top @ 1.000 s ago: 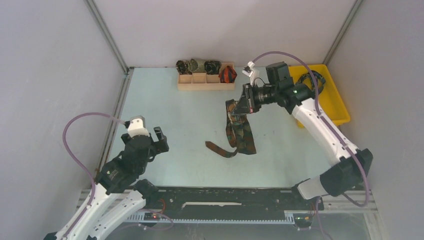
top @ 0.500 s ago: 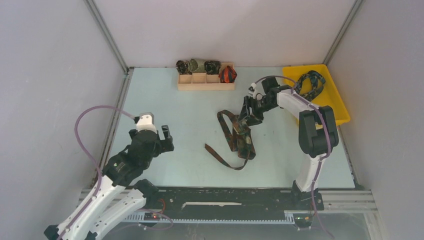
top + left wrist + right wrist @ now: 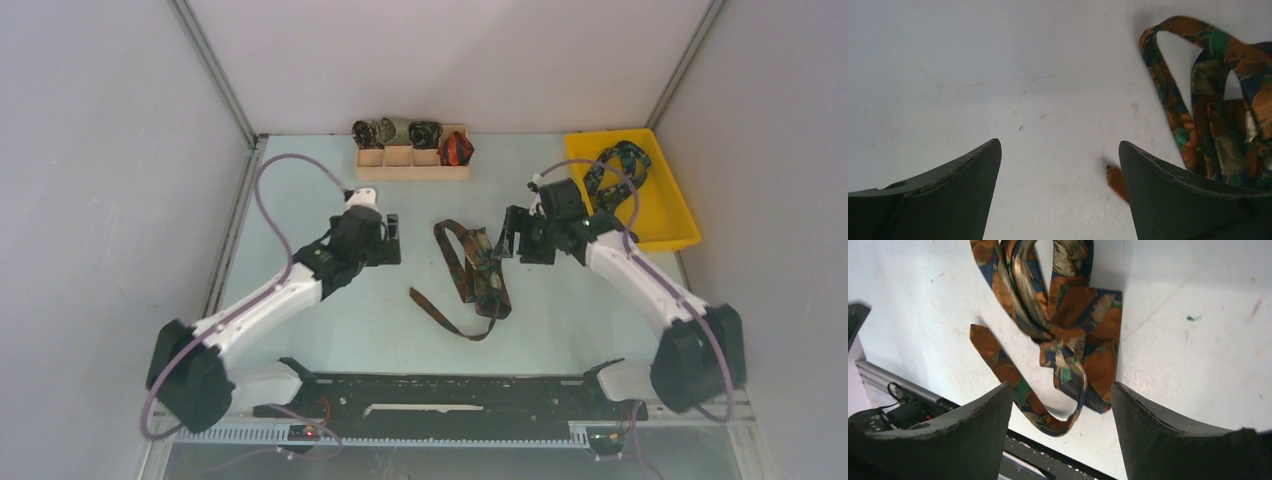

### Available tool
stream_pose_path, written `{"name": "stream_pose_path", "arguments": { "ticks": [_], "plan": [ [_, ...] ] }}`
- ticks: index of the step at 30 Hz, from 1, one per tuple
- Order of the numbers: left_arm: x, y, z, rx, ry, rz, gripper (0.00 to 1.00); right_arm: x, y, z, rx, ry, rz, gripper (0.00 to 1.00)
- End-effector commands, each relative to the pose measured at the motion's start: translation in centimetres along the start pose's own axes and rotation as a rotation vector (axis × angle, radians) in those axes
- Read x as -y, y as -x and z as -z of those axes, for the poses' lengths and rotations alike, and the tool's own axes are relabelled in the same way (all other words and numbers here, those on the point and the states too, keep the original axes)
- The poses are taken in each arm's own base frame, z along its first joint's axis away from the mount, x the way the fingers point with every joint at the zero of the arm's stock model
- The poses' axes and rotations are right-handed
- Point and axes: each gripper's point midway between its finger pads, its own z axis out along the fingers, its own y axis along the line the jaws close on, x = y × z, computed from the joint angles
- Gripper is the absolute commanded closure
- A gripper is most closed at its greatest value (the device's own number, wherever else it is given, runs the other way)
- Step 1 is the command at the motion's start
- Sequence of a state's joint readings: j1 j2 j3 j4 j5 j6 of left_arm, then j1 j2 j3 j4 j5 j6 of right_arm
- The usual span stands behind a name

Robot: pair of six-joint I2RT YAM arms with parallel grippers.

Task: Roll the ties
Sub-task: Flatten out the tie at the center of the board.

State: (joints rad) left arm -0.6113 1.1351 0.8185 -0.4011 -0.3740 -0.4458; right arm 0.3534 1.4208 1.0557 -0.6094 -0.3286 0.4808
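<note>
I need to move my left gripper across and down onto the tie's far bend next, because that bend is below it and to its right in the top view.
A brown-orange-green tie lies loose and crumpled on the table's middle, its narrow end trailing toward the near left. My left gripper hovers just left of it, open and empty; in the left wrist view the tie lies to the right of the gripper, its narrow tip beside the right finger. My right gripper sits just right of the tie, open, holding nothing. In the right wrist view the tie lies beyond the gripper. A navy and teal tie lies in the yellow tray.
A wooden divided box at the back holds several rolled ties, one red-orange. The yellow tray stands at the back right. Purple cables loop above both arms. A black rail runs along the near edge.
The right gripper opened and let the tie fall flat on the table, then drew back to its right. The left arm reached forward to the tie's left side.
</note>
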Motion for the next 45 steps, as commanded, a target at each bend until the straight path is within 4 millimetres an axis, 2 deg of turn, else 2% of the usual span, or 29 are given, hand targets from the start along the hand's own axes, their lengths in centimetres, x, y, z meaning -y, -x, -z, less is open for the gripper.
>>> {"name": "stream_pose_path", "arguments": {
  "ticks": [1, 6, 9, 16, 21, 27, 30, 34, 40, 43, 45],
  "plan": [
    [4.8, 5.5, -3.0, 0.070, -0.116, 0.006, 0.06, 0.8, 0.1, 2.1, 0.223, -0.139, -0.009, 0.27],
    [8.8, 6.7, -6.7, 0.005, -0.211, -0.032, 0.08, -1.3, -4.3, 1.0, 0.222, -0.054, 0.028, 0.33],
    [9.8, 6.7, -9.6, -0.024, -0.207, -0.095, 0.08, -2.6, -6.3, 0.2, 0.190, -0.017, 0.052, 0.35],
    [12.3, 4.4, -13.9, -0.129, -0.296, -0.213, 0.09, -3.4, -8.7, -0.5, 0.143, -0.030, 0.106, 0.36],
    [13.1, 3.2, -15.2, -0.154, -0.345, -0.196, 0.06, -3.6, -9.2, -0.6, 0.148, -0.015, 0.091, 0.36],
    [14.5, 4.0, -15.6, -0.162, -0.478, 0.021, 0.01, -4.0, -10.0, -2.3, 0.106, 0.000, 0.099, 0.36],
    [15.2, 3.8, -15.6, -0.170, -0.521, 0.056, 0.00, -3.9, -10.3, -3.1, 0.090, -0.005, 0.102, 0.36],
    [14.9, 2.5, -17.3, -0.213, -0.502, 0.055, 0.01, -4.3, -10.6, -3.6, 0.068, 0.015, 0.105, 0.37],
    [14.8, 0.2, -19.2, -0.301, -0.538, 0.130, 0.15, -4.1, -10.8, -3.9, 0.055, 0.007, 0.105, 0.37],
    [15.2, -0.2, -19.3, -0.317, -0.562, 0.151, 0.33, -3.9, -10.9, -4.1, 0.052, -0.002, 0.108, 0.37],
    [15.1, -0.2, -19.2, -0.310, -0.556, 0.160, 0.54, -3.8, -10.9, -4.2, 0.053, -0.008, 0.108, 0.37]
  ]
}}
